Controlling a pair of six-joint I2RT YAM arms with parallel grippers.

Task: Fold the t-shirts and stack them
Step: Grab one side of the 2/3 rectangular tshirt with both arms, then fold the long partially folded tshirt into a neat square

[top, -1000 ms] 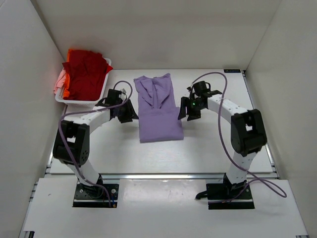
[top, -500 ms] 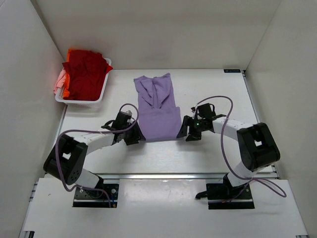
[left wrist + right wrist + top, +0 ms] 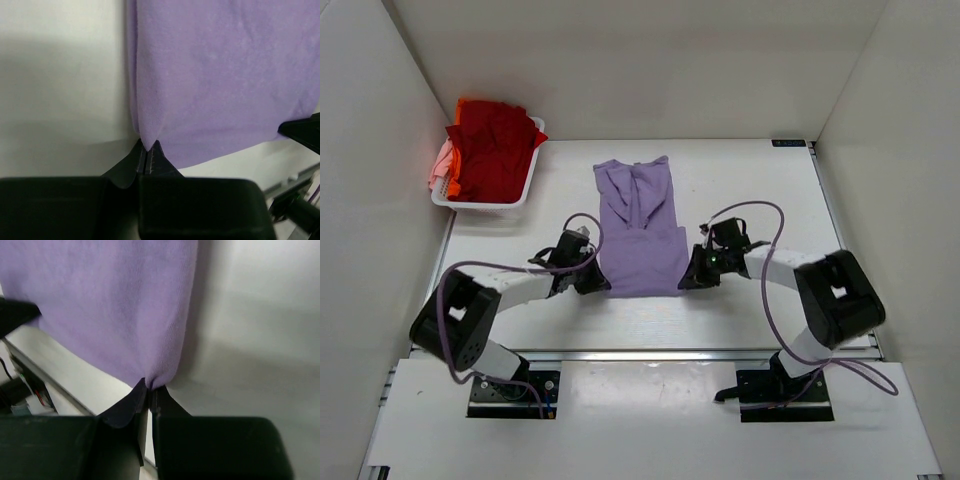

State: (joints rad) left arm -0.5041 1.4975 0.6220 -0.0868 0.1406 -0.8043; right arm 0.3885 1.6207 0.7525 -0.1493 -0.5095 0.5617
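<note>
My left gripper will next lift the pinched corner of the t-shirt, move it outward onto the lavender t-shirt's far end (image 3: 614, 178) and let go, because the t-shirt is still lying lengthwise.
A lavender t-shirt (image 3: 640, 230) lies lengthwise in the middle of the table, folded into a narrow strip. My left gripper (image 3: 602, 286) is shut on its near left corner, the cloth (image 3: 210, 75) pinched to a point between the black fingertips (image 3: 148, 148). On the other side my right gripper (image 3: 684, 281) is shut on the near right corner, where the purple fabric (image 3: 120, 310) bunches into the jaws (image 3: 149, 388). Red, orange and pale pink t-shirts (image 3: 492, 150) are piled in a white basket (image 3: 525, 190) at the back left.
White walls enclose the table on the left, back and right. The basket stands against the left wall. Purple cables loop off both arms over the near part of the table.
Both grippers have come down from beside the shirt's middle to its near corners and shut on them. The shirt's near hem has drawn in slightly.
</note>
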